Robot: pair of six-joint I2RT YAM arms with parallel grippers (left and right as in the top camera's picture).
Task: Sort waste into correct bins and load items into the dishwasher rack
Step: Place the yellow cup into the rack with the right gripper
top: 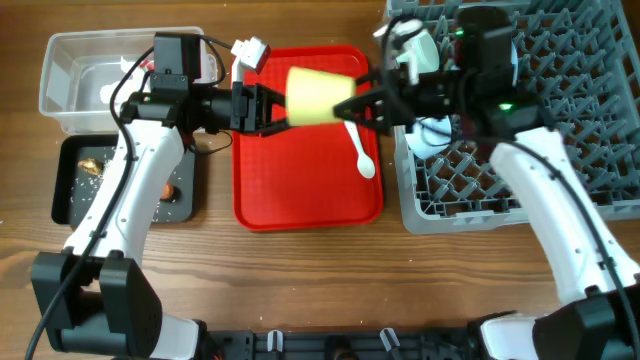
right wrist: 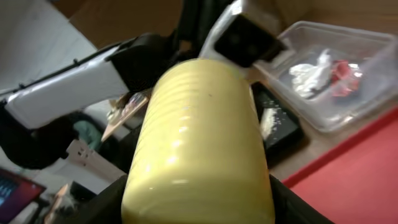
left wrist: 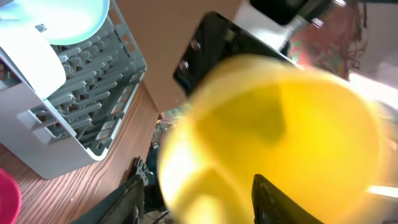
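Observation:
The robot's right gripper will next swing away from the red tray, tip downward and lower the yellow cup into the grey dishwasher rack's near end (top: pixel 460 184), where there are empty pegs.
The yellow cup (top: pixel 318 95) hangs on its side above the red tray, between both grippers. My right gripper (top: pixel 357 103) is shut on its closed end, with a finger on each side in the right wrist view (right wrist: pixel 199 202). My left gripper (top: pixel 272 108) is open at the cup's mouth. In the left wrist view (left wrist: pixel 198 190) one finger is inside the cup (left wrist: pixel 280 124) and the other is outside, clear of the wall. The white spoon (top: pixel 362 155) lies on the red tray. The grey dishwasher rack (top: pixel 560 150) holds a pale bowl (top: pixel 432 135) and a pale blue plate (left wrist: pixel 62 18).
The flat red serving tray (top: pixel 300 195) lies in the middle. The clear tub (top: pixel 70 90) at the back left holds the white tissue (right wrist: pixel 311 71) and the red-and-white wrapper (right wrist: pixel 342 71). The black tray (top: pixel 70 200) in front of it holds rice (top: pixel 95 165) and the carrot (top: pixel 168 190).

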